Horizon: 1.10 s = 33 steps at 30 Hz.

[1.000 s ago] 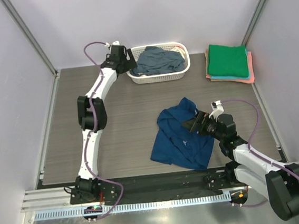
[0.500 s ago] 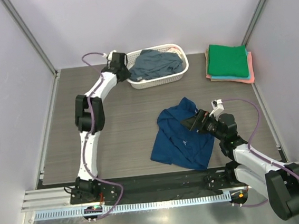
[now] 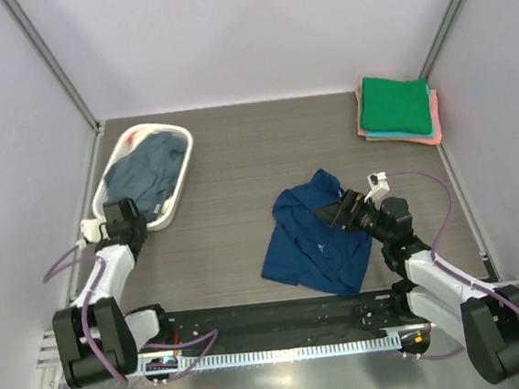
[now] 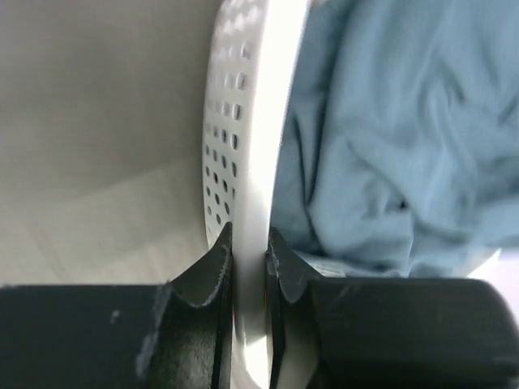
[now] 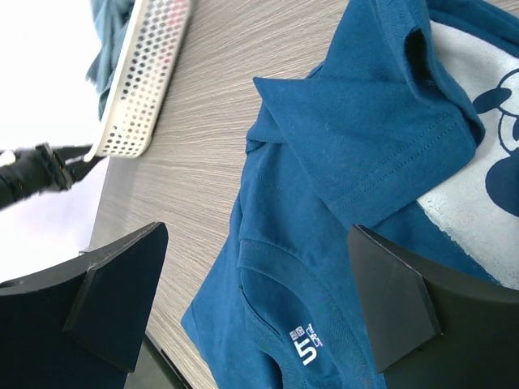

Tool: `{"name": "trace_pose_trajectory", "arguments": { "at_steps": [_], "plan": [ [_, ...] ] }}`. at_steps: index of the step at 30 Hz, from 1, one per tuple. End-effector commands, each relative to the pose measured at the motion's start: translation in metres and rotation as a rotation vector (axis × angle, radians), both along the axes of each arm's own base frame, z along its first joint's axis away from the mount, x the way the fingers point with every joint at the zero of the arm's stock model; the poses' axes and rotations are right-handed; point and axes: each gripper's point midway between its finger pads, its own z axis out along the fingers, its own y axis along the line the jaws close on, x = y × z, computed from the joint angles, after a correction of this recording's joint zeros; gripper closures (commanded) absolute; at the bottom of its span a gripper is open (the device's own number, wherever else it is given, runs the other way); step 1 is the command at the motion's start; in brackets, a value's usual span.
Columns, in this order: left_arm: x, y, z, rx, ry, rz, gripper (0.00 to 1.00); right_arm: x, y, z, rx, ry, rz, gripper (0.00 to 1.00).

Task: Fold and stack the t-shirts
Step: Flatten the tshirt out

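Note:
My left gripper should next move the basket to the left in the top view and outward along the wall, because the basket's slanted far end sticks out over bare table.
A dark blue t-shirt with white print lies crumpled on the table right of centre. My right gripper hovers over its right part, open and holding nothing. In the right wrist view the shirt's collar and label lie below the open gripper. A slate grey-blue t-shirt fills the white basket at the left. My left gripper is shut on the basket's near rim, and the grey-blue cloth sits just inside it. Folded green, teal and coral t-shirts are stacked at the far right.
The basket stands slanted close to the left wall and the table's left edge. The folded stack sits in the far right corner by the right wall. Bare wood-grain table lies between the basket and the dark blue shirt.
The left gripper closed on the basket's rim and dragged the basket from the far middle of the table to the far left. The right arm and the dark blue shirt stayed still.

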Motion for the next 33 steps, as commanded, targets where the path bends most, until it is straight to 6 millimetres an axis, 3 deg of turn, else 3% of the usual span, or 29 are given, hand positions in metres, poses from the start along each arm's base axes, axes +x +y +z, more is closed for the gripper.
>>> {"name": "trace_pose_trajectory", "arguments": {
  "at_steps": [1,3,5,6,7,8,10,12,14,15,16,18,19,20,23,24,25,27,28,30,31,32,33],
  "plan": [
    [-0.003,0.048,0.043,0.002,-0.232,0.355,1.00,0.002,0.001,0.012,0.021,-0.049,0.008,0.01],
    [0.004,0.064,0.063,0.044,-0.327,0.410,1.00,0.002,0.002,0.012,0.020,-0.049,0.012,0.01],
    [0.020,0.072,0.062,0.061,-0.300,0.389,1.00,0.003,0.001,0.009,0.018,-0.042,0.012,0.01],
    [0.037,0.080,0.078,0.079,-0.310,0.372,1.00,0.003,0.002,0.010,0.021,-0.040,0.014,0.01],
    [0.045,0.086,0.062,0.072,-0.255,0.371,1.00,0.003,0.002,0.010,0.021,-0.040,0.013,0.01],
    [0.063,0.094,0.077,0.077,-0.301,0.374,1.00,0.003,0.002,0.009,0.020,-0.038,0.013,0.01],
    [0.077,0.106,0.061,0.058,-0.286,0.394,1.00,0.003,0.001,0.009,0.021,-0.036,0.011,0.01],
    [0.100,0.115,0.077,0.047,-0.355,0.396,0.97,0.004,0.001,0.009,0.023,-0.037,0.009,0.01],
    [0.113,0.118,0.071,0.045,-0.317,0.380,0.79,0.004,0.001,0.007,0.021,-0.028,0.007,0.01],
    [0.125,0.119,0.086,0.045,-0.344,0.361,0.71,0.005,0.001,0.008,0.020,-0.030,0.009,0.01],
    [0.129,0.118,0.088,0.046,-0.343,0.340,0.57,0.005,0.002,0.007,0.021,-0.026,0.010,0.01],
    [0.135,0.112,0.096,0.025,-0.362,0.305,0.40,0.006,0.001,0.006,0.020,-0.019,0.009,0.01],
    [0.136,0.110,0.098,0.021,-0.366,0.288,0.27,0.006,0.001,0.006,0.021,-0.019,0.009,0.01],
    [0.134,0.105,0.098,0.025,-0.356,0.261,0.23,0.007,0.001,0.006,0.020,-0.019,0.007,0.01],
    [0.125,0.086,0.113,0.032,-0.348,0.141,0.16,0.006,0.001,0.006,0.020,-0.018,0.010,0.01],
    [0.117,0.081,0.129,0.040,-0.369,0.117,0.14,0.006,0.000,0.006,0.018,-0.020,0.006,0.01],
    [0.111,0.073,0.132,0.035,-0.368,0.082,0.10,0.006,0.001,0.007,0.018,-0.020,0.006,0.01],
    [0.091,0.064,0.129,0.046,-0.317,0.041,0.09,0.007,-0.001,0.010,0.013,-0.029,0.000,0.01],
    [0.080,0.057,0.149,0.065,-0.351,0.013,0.09,0.007,-0.001,0.011,0.008,-0.023,-0.002,0.01],
    [0.059,0.048,0.150,0.113,-0.315,-0.045,0.09,0.011,0.000,0.025,-0.002,-0.048,0.006,0.01],
    [0.046,0.040,0.166,0.138,-0.338,-0.083,0.09,0.008,-0.003,0.023,-0.032,-0.029,0.004,0.01],
    [0.038,0.035,0.167,0.165,-0.327,-0.125,0.10,0.009,-0.004,0.027,-0.041,-0.025,-0.003,0.01],
    [0.031,0.028,0.168,0.205,-0.304,-0.181,0.10,0.014,-0.005,0.042,-0.050,-0.047,-0.013,0.01]
  ]
}}
